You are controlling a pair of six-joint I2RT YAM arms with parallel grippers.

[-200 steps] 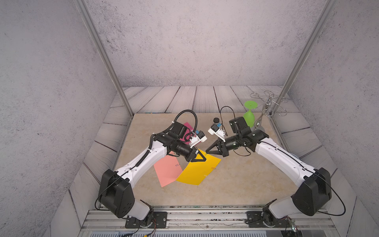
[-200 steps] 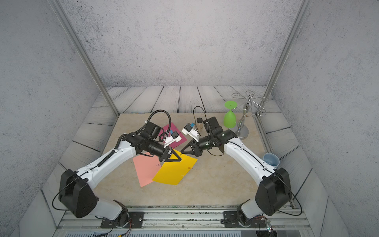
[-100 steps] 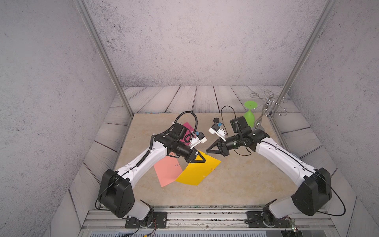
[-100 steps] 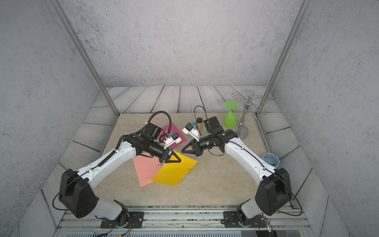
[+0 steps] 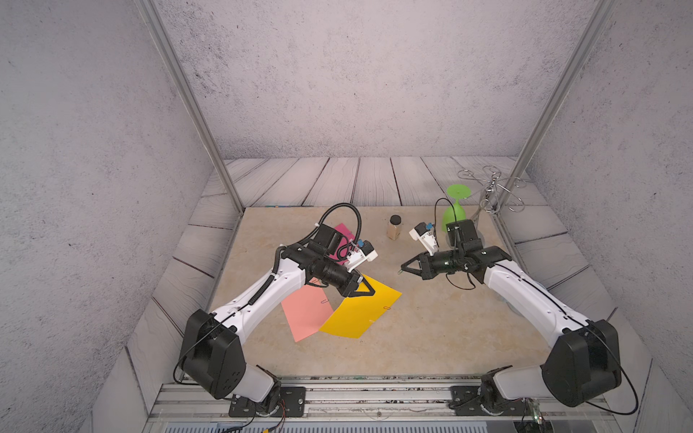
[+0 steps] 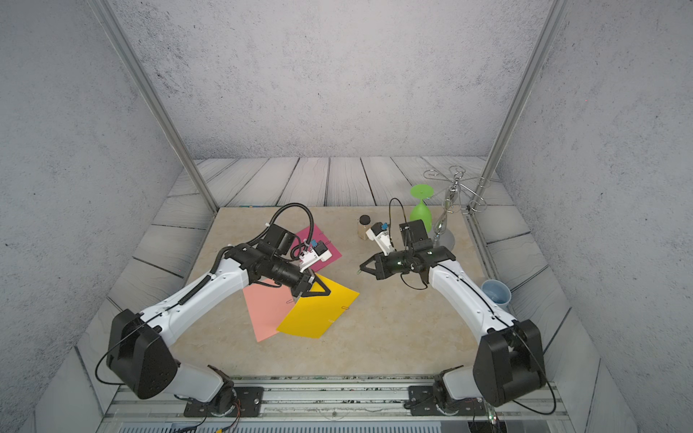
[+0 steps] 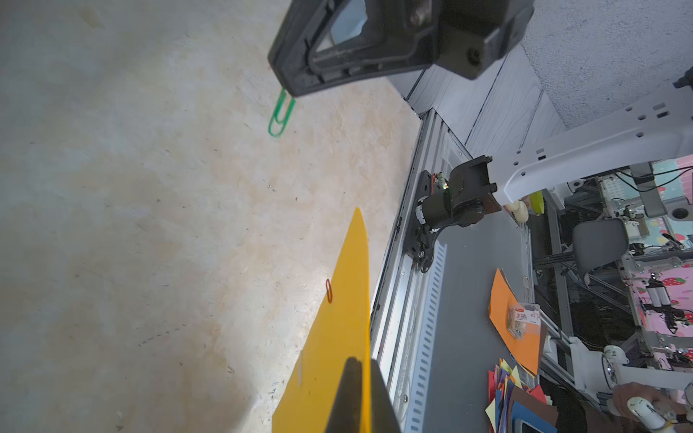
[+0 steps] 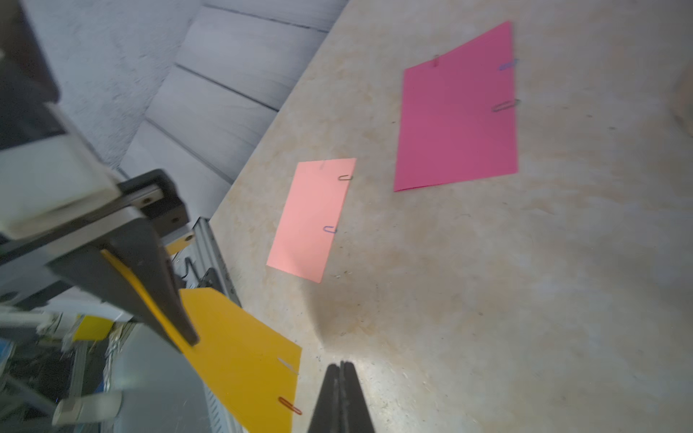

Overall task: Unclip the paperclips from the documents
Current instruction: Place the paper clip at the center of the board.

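Observation:
The green paperclip needs to be let go next, so my right gripper needs to swing down and away from the yellow document. The tabletop below the gripper toward the blue cup is bare.
My left gripper is shut on a corner of the yellow document and holds that corner lifted. An orange paperclip and a silver one sit on its edge. My right gripper hangs to the right of the sheet, shut on a green paperclip that dangles from its tip. The salmon document carries two paperclips, one of them blue. The magenta document lies farther back with three.
A small jar with a black lid stands behind the grippers. An upturned green glass and a wire rack stand at the back right. A blue cup sits off the mat's right edge.
My right gripper has drawn back to the right, away from the yellow sheet's edge. The left arm has stayed where it was, still holding the sheet.

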